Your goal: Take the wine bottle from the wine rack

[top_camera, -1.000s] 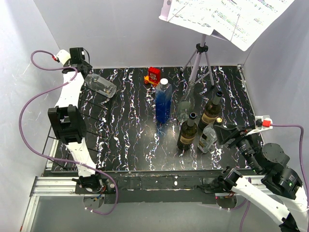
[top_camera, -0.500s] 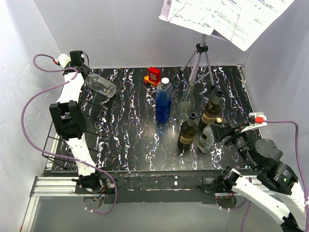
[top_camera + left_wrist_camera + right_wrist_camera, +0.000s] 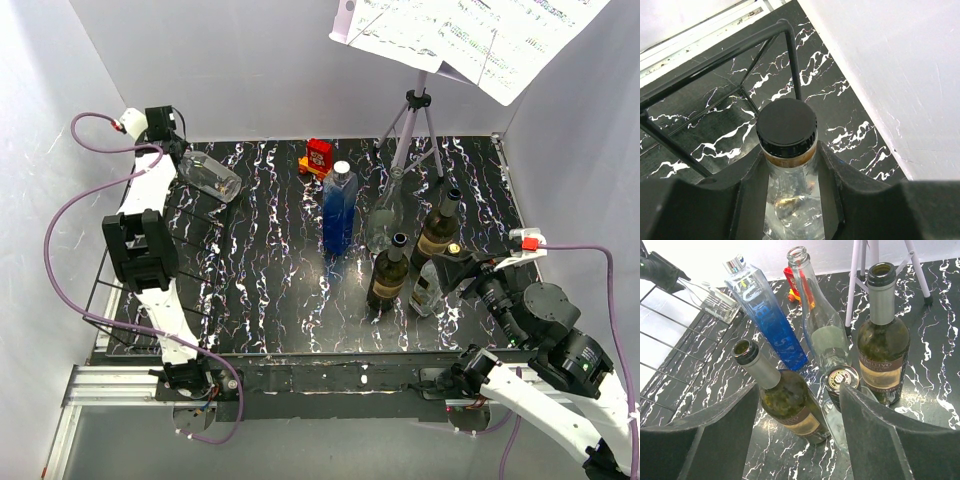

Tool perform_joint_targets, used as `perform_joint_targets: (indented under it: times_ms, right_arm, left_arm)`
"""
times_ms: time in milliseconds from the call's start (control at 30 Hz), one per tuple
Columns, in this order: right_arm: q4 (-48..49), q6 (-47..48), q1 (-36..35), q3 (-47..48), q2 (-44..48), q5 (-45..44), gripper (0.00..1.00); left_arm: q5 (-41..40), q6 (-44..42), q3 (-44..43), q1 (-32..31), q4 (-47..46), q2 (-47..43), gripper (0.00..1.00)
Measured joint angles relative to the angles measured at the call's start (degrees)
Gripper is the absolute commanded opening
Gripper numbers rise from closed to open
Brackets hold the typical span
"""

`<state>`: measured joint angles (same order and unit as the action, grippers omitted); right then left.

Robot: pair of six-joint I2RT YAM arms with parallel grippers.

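Observation:
The marble beside the dark bottles is free, so the robot's left gripper will swing back and to the right in the top view, stand the clear bottle there and release it.
A clear glass wine bottle [image 3: 208, 177] with a black cap lies tilted on the black wire rack [image 3: 190, 228] at the far left. My left gripper [image 3: 172, 150] is at its neck. In the left wrist view the fingers [image 3: 832, 180] press both sides of the neck just under the cap [image 3: 787, 127], with a rack wire [image 3: 715, 60] behind. My right gripper [image 3: 455, 272] hovers open and empty over the standing bottles at the right. In the right wrist view [image 3: 800, 390] its fingers straddle a dark bottle [image 3: 790, 405].
Standing on the marble table: a blue bottle [image 3: 338, 210], a clear bottle [image 3: 383, 225], two dark bottles [image 3: 388, 272] [image 3: 438, 228] and a small capped bottle [image 3: 430, 285]. A red item [image 3: 319, 157] and the grey tripod music stand [image 3: 415, 120] are at the back.
My left wrist has shifted slightly at the bottle's neck. My right arm has moved a little left, toward the standing bottles. The bottle on the rack has barely moved.

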<state>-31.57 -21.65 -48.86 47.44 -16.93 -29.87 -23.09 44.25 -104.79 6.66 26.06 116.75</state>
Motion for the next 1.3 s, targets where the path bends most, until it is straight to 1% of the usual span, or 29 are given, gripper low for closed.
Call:
perform_joint_targets:
  times_ms: [267,467,667,867,1067,1300]
  right_arm:
    - [0.17,0.15,0.00,0.00,0.09,0.07,0.74]
    - [0.17,0.33,0.00,0.00,0.63,0.46,0.74]
    - [0.26,0.46,0.00,0.00,2.47,0.66,0.74]
    - [0.28,0.63,0.00,0.00,3.39,0.66,0.74]
    - [0.33,0.57,-0.02,0.00,4.22,0.68,0.74]
    - [0.26,0.57,0.00,0.04,4.20,1.11,0.73]
  left_arm:
    - [1.53,-1.29,3.28,-0.11,-2.38,-2.34,0.00]
    - [3.06,-4.44,6.16,-0.92,-5.73,-4.48,0.00]
    - [4.15,-9.42,7.96,-2.62,-9.01,-5.99,0.00]
    - [4.22,-17.00,9.51,-5.81,-12.41,-7.43,0.00]
    - [5.90,-25.62,15.63,-10.43,-14.51,-13.77,0.00]
    - [14.19,-30.01,24.74,-11.08,-16.15,-24.09,0.00]
